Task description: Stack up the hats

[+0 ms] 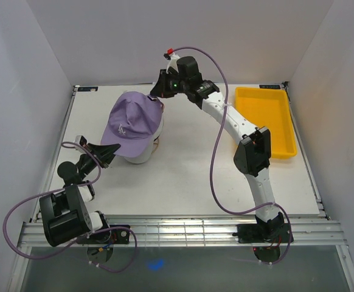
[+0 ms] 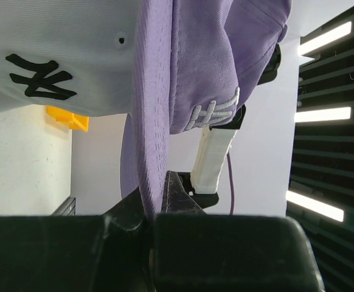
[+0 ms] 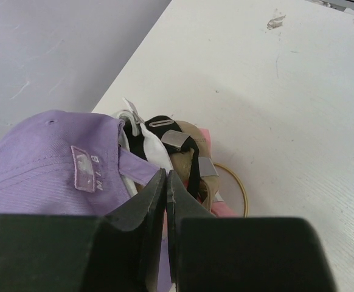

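The black logo shows well below the purple hat's brim, so the left gripper next needs to lower the purple hat's brim (image 2: pixel 142 121) toward the white hat and then open there.
The purple hat (image 1: pixel 134 118) sits on top of a pile of hats at the table's back left, its brim pointing toward the near left. Under it a white hat (image 1: pixel 145 152) with a black logo (image 2: pixel 42 76) shows. My left gripper (image 1: pixel 106 152) is shut on the purple brim (image 2: pixel 142 121), which runs down between its fingertips (image 2: pixel 154 182). At the rear of the purple hat, my right gripper (image 3: pixel 166 175) is shut on its back strap (image 3: pixel 134 165). Behind the strap lie the back straps of white (image 3: pixel 151 152), black (image 3: pixel 159 131), tan (image 3: pixel 186 157) and pink (image 3: pixel 219 210) hats.
A yellow tray (image 1: pixel 268 118) stands at the back right, also seen far off in the left wrist view (image 2: pixel 67 117). The right arm (image 1: pixel 238 131) reaches diagonally over the table's middle. White walls close in the left, back and right sides.
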